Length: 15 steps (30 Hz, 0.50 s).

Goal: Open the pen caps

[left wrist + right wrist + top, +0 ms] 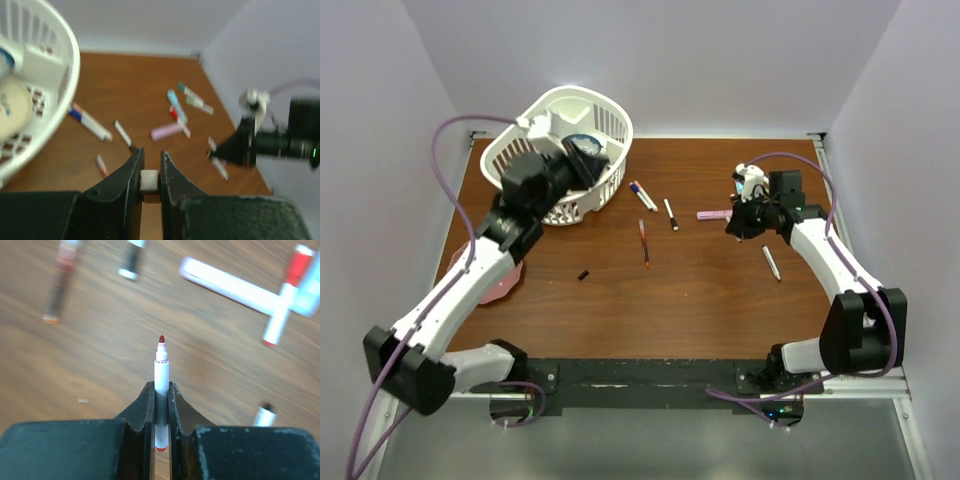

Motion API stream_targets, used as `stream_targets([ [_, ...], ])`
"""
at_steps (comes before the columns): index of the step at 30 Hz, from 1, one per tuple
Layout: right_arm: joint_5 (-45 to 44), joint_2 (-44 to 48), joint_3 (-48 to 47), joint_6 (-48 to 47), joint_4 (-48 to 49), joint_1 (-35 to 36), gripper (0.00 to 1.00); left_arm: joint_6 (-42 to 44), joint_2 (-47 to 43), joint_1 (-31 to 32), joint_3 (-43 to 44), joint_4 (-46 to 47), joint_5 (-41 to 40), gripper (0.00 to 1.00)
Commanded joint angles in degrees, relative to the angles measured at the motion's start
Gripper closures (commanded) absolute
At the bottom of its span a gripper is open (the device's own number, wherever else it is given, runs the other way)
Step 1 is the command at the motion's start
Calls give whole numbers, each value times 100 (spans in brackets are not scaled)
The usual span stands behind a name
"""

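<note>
My right gripper is holding the white pen, whose tip is bare. It will next move down and back onto the tabletop beside the loose pen by that arm and release the white pen.
My right gripper is shut on a white pen whose red tip is bare and points away from the wrist. In the top view this gripper hangs over the table's right side. My left gripper is shut on a stubby pen cap, white at its end and red below. It hovers beside the white basket. Loose pens lie mid-table: a blue-ended one, a black-ended one, a red one, a pink one and one near the right arm. A black cap lies alone.
The white basket holds a few items at the back left. A pink plate sits at the left edge, partly under the left arm. Walls close in the table at the back and both sides.
</note>
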State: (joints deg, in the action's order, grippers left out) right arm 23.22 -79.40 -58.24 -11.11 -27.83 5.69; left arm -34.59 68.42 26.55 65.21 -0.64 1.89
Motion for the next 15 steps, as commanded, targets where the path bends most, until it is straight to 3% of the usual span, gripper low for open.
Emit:
stream_targets([
  [1,-1653,-567,-223,-584,-556,2,100,1068,-662,701,-947,-1736,49,100],
  [6,-2128,-1078,-223,-725,-802,-7,95,752,-1155,931,-2301,-1711,-652,100],
  [15,-2770,-1306,102,-822,-706,-112,81,594,-726,1169,-2785,-1210,-1032,100],
])
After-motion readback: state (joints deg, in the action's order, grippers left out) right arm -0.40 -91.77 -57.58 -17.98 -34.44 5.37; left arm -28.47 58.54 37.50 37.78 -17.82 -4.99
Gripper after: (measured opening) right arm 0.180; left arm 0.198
